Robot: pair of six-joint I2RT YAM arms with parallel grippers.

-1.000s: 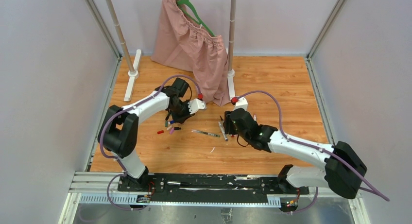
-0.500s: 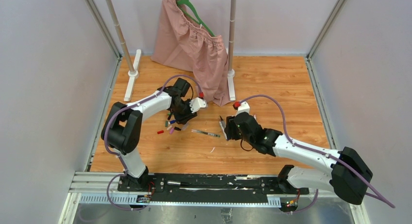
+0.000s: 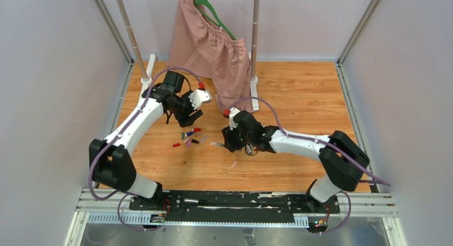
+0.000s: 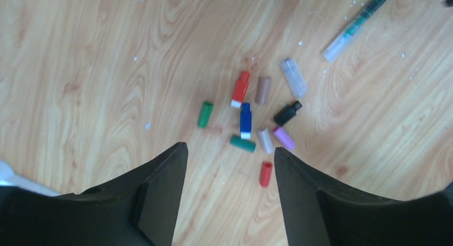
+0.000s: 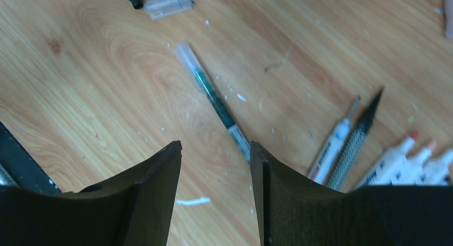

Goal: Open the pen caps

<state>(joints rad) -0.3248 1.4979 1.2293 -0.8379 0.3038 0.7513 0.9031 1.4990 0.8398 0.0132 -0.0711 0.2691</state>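
Note:
The green pen's dark body (image 5: pixel 230 123) is below my right gripper, near one finger, so next I need to lower my right gripper until its open fingers are on both sides of that body, and then close them.
Several loose pen caps (image 4: pixel 245 119) lie clustered on the wooden floor: red (image 4: pixel 240 88), brown, clear (image 4: pixel 294 78), green (image 4: pixel 205 113), blue, black, teal, purple and another red (image 4: pixel 265 173). My left gripper (image 4: pixel 229 148) hovers above them, open and empty; in the top view it (image 3: pixel 188 117) sits just behind the cluster (image 3: pixel 187 138). My right gripper (image 5: pixel 215 144) is open and empty over bare floor, with a clear-barrelled green pen (image 5: pixel 213 99) running just ahead of its right finger. From above, this gripper (image 3: pixel 228 142) stands right of the caps.
More pens (image 5: pixel 334 142) and a black textured pen (image 5: pixel 355 144) lie to the right of my right gripper, with white red-tipped markers (image 5: pixel 398 160) beyond. A pink skirt on a green hanger (image 3: pixel 213 48) hangs on a rack at the back. White specks litter the floor.
My left gripper has opened and pulled up and back to the left, away from the caps. My right arm has swung left toward the green pen, its jaws slightly wider.

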